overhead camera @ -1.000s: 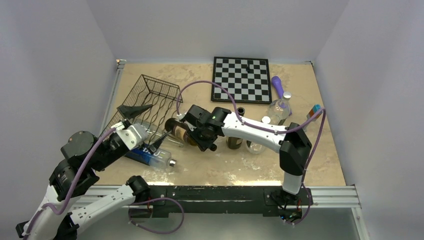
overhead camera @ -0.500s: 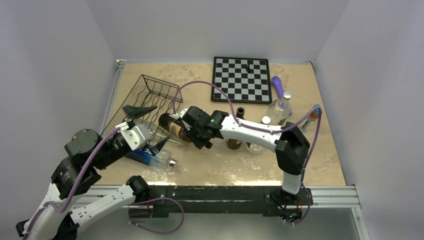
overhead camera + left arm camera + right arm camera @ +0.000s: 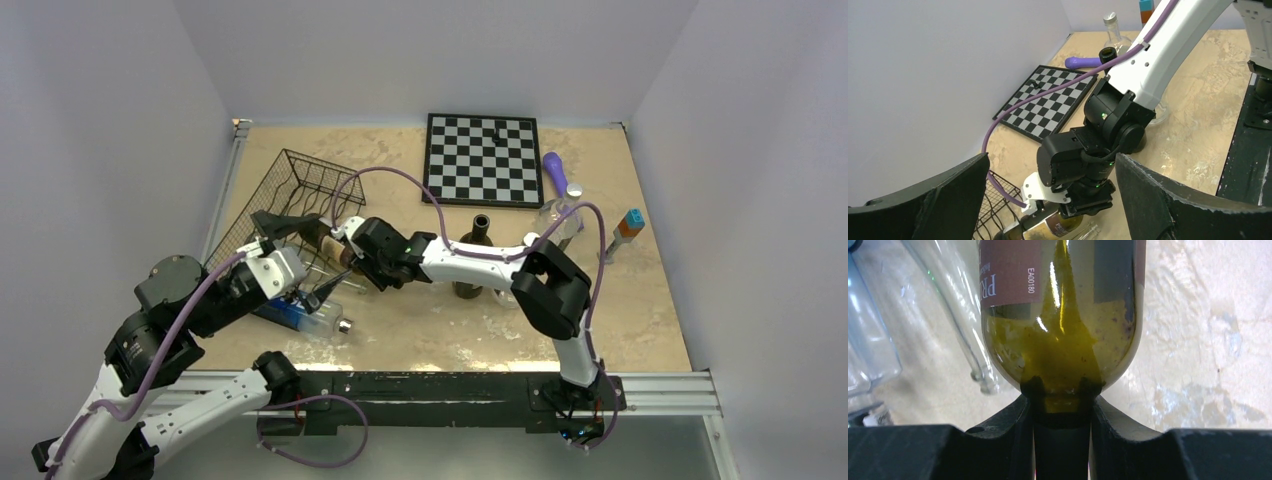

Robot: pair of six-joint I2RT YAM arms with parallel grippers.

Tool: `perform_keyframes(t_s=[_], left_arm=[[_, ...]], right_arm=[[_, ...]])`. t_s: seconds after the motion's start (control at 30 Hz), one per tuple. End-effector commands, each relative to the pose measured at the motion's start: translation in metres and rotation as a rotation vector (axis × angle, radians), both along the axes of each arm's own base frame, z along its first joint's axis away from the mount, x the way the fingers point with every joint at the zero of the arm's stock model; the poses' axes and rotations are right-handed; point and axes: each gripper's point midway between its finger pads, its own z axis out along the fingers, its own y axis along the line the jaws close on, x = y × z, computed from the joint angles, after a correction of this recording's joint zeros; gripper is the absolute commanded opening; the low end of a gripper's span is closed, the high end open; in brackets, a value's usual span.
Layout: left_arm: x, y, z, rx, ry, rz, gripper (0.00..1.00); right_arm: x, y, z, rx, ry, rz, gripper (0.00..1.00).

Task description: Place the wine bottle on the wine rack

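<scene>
The bottle's base already points inside, so my right gripper needs to push left in the top view, where the wine rack [image 3: 300, 188] lies, and release the bottle.
The wine bottle [image 3: 333, 249] is olive green with a brown label and lies level, its base toward the wine rack [image 3: 300, 188]. My right gripper [image 3: 374, 262] is shut on its neck; the right wrist view shows the fingers [image 3: 1020, 420] clamped round the neck below the bottle's shoulder [image 3: 1063, 340]. The bottle's base is at the rack's near right edge, and I cannot tell whether it touches. The black wire rack also shows in the left wrist view [image 3: 994, 210], beside the bottle [image 3: 1058, 227]. My left gripper [image 3: 301, 257] is open and empty, held high above the table [image 3: 1050, 162].
A clear bottle with a blue label [image 3: 303, 314] lies by the left gripper. A dark upright bottle [image 3: 472, 258], a clear glass bottle [image 3: 557, 216], a purple object [image 3: 555, 171], a blue-capped marker [image 3: 627, 226] and the chessboard [image 3: 483, 158] stand to the right and back.
My right arm has carried the wine bottle a little leftward and down, by the rack's edge. My left gripper has shifted slightly and stays open.
</scene>
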Motion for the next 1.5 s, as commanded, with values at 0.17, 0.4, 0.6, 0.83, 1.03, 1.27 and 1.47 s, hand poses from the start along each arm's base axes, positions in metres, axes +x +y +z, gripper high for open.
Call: perform_keyframes(t_s=[0.17,0.4,0.6,0.83,1.03,1.27,1.47], left_arm=[[-0.003,0.008,0.009,-0.015,0.012,0.023,0.99],[-0.002,0.010,0.007,-0.014,0.019,0.037,0.99],[-0.002,0.012,0.004,-0.007,0.028,0.042,0.99],[-0.003,0.017,0.008,-0.013,0.036,0.062,0.99],[-0.004,0.019,0.007,-0.014,0.053,0.067,0.99],[-0.004,0.018,0.004,-0.016,0.063,0.067,0.99],[-0.001,0.019,0.001,-0.010,0.070,0.083,0.99]], right_arm=[[0.052,0.060,0.076,0.244,-0.242,-0.003,0.00],[0.061,0.070,0.069,0.251,-0.231,0.018,0.00],[0.076,0.079,0.069,0.276,-0.225,0.019,0.00],[0.086,0.100,0.068,0.297,-0.238,0.058,0.00],[0.086,0.107,0.060,0.296,-0.234,0.091,0.00],[0.085,0.115,0.055,0.279,-0.249,0.106,0.00],[0.085,0.120,0.050,0.245,-0.264,0.107,0.27]])
